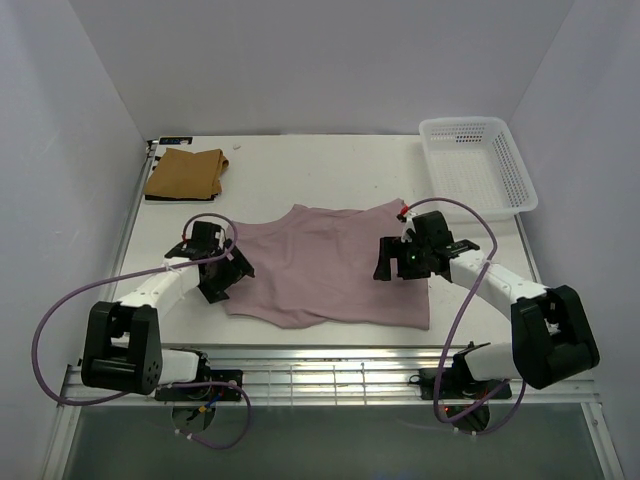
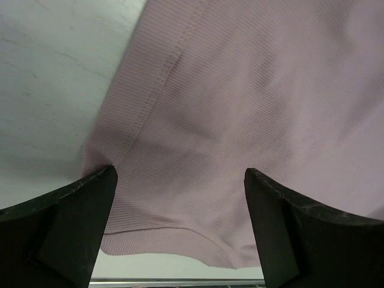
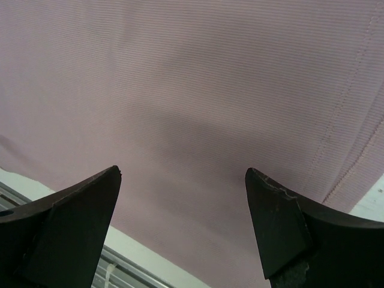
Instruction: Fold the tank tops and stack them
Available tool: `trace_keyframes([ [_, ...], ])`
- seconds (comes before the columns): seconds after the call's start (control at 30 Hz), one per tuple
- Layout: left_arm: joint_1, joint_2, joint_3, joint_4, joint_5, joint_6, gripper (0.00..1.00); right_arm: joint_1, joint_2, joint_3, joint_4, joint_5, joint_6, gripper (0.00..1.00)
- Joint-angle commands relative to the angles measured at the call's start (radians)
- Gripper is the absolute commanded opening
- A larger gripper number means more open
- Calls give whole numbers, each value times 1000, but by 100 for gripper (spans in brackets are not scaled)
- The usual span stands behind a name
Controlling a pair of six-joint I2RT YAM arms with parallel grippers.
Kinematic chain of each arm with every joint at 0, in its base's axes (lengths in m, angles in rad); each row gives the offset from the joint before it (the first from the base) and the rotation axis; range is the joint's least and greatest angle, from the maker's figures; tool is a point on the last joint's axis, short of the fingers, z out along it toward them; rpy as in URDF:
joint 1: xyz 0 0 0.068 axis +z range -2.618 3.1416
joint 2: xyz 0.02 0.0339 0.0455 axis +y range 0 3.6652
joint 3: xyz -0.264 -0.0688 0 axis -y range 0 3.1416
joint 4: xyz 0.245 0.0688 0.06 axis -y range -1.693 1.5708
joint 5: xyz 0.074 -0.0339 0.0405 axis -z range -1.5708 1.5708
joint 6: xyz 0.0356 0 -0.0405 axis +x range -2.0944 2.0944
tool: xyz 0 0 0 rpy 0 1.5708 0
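Note:
My left gripper is to move back and down and pinch the pink top's near corner (image 1: 231, 308) (image 2: 109, 241) at this end of the top, because the side edge and the hem meet there next to bare tabletop.
The pale pink tank top (image 1: 320, 270) lies spread flat in the middle of the table. The folded tan-brown tank top (image 1: 185, 172) rests at the back left, with a thin black-and-white striped edge (image 1: 172, 141) showing under it. My left gripper (image 1: 230, 272) hovers open over the pink top's left edge; in its wrist view the gripper (image 2: 180, 173) straddles the hem and seam of the cloth (image 2: 240, 90). My right gripper (image 1: 388, 262) hangs open over the right part of the pink top, and in its view the gripper (image 3: 183, 172) holds nothing above the fabric (image 3: 192, 78).
A white mesh basket (image 1: 465, 124) stands at the back right corner. A metal rail (image 1: 330, 352) runs along the table's near edge just below the pink top. White walls close in the table on three sides.

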Motion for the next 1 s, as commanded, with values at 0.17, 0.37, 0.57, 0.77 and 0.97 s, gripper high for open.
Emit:
trace_keyframes([
  [0.17,-3,76,-36,-101,-135,-90,98,2,72,-86,92,-14,46,90],
  [0.37,-2,47,-13,-144,-161,-115,98,3,130,-59,93,33,25,90],
  [0.57,-3,-57,53,-184,-178,-104,98,-9,251,67,109,83,15,90],
  [0.77,-2,-80,122,-247,-199,-117,98,-18,300,209,80,110,-3,90],
  [0.97,-3,-195,58,-293,-135,-155,98,-26,47,119,-14,176,20,90],
])
